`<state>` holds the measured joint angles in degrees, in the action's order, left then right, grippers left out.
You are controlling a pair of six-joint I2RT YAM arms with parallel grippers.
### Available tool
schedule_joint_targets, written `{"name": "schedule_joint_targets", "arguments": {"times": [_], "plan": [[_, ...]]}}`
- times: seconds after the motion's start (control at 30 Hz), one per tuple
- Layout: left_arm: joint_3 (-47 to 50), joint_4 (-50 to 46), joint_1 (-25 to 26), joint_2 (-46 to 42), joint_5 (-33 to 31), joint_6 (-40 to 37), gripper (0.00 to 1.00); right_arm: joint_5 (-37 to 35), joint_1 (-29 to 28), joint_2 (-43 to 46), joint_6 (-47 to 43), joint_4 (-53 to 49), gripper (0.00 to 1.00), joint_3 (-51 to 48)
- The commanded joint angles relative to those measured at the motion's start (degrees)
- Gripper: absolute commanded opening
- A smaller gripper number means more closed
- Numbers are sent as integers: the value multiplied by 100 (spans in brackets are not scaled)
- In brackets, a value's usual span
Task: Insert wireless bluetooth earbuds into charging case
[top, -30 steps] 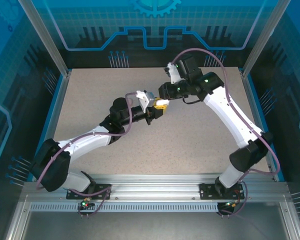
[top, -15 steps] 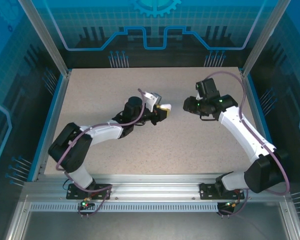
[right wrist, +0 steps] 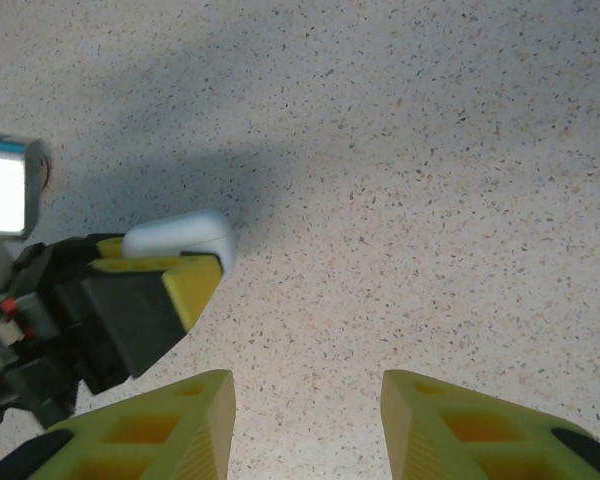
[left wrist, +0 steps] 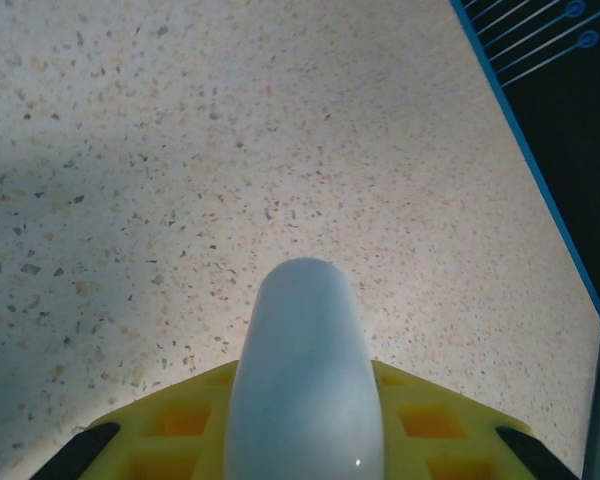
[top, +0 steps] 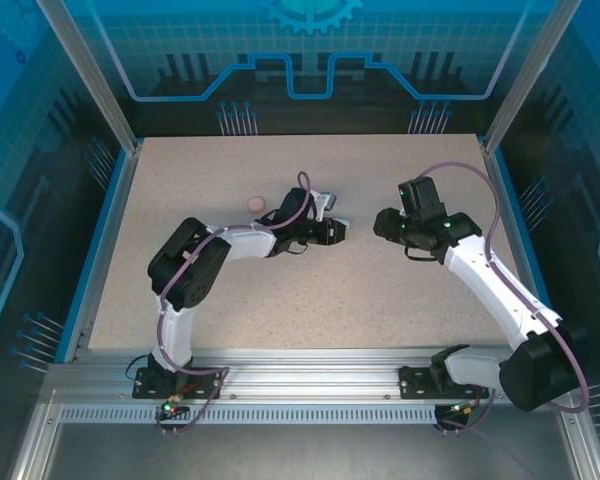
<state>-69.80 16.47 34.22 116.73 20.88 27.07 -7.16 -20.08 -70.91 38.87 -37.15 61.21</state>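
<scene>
The charging case is still above the middle of the table. My left gripper will lower it next and release it there.
The charging case (left wrist: 305, 370) is a smooth white rounded shell with its lid closed. My left gripper (left wrist: 305, 445) is shut on it between the yellow fingers, low over the table's middle (top: 338, 231). The right wrist view shows the case (right wrist: 180, 238) at the tip of the left gripper (right wrist: 185, 280). My right gripper (right wrist: 305, 392) stands open and empty, a short way right of the case (top: 380, 222). A small pinkish round piece (top: 255, 203) lies on the table behind the left arm. I cannot tell whether it is one of the earbuds.
The speckled beige table (top: 280, 290) has a blue border, with metal posts at its corners. Its right edge (left wrist: 540, 190) runs through the left wrist view. The left arm's cable (top: 302, 190) loops above its wrist.
The two grippers have parted. The left one moved right and nearer with the case. The right one drew back to the right and opened. The pinkish piece has come into view.
</scene>
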Motion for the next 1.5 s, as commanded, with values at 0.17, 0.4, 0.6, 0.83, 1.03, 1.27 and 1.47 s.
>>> {"name": "schedule_joint_targets", "arguments": {"times": [0.17,0.4,0.6,0.83,1.03,1.27,1.47], "plan": [[-835,-1414,-140,681,48,159,3,-24,174,246,-30,181,44,-109],[-1138,-2047,-262,1002,1,98,31,93,309,305,-29,225,48,-107],[-1029,-2295,-379,831,-221,27,59,119,392,393,-38,162,53,-70],[-818,-2850,-628,132,-638,-241,99,169,513,598,-108,1,73,39],[-393,-3151,-990,-752,-926,-434,99,84,689,761,-175,-164,100,84],[109,-3237,-1141,-2288,-1739,-957,99,-489,931,772,-640,-273,100,220],[1194,-2099,-1139,-3833,-2519,-1431,99,-1374,1040,811,-873,344,100,-241]]}}
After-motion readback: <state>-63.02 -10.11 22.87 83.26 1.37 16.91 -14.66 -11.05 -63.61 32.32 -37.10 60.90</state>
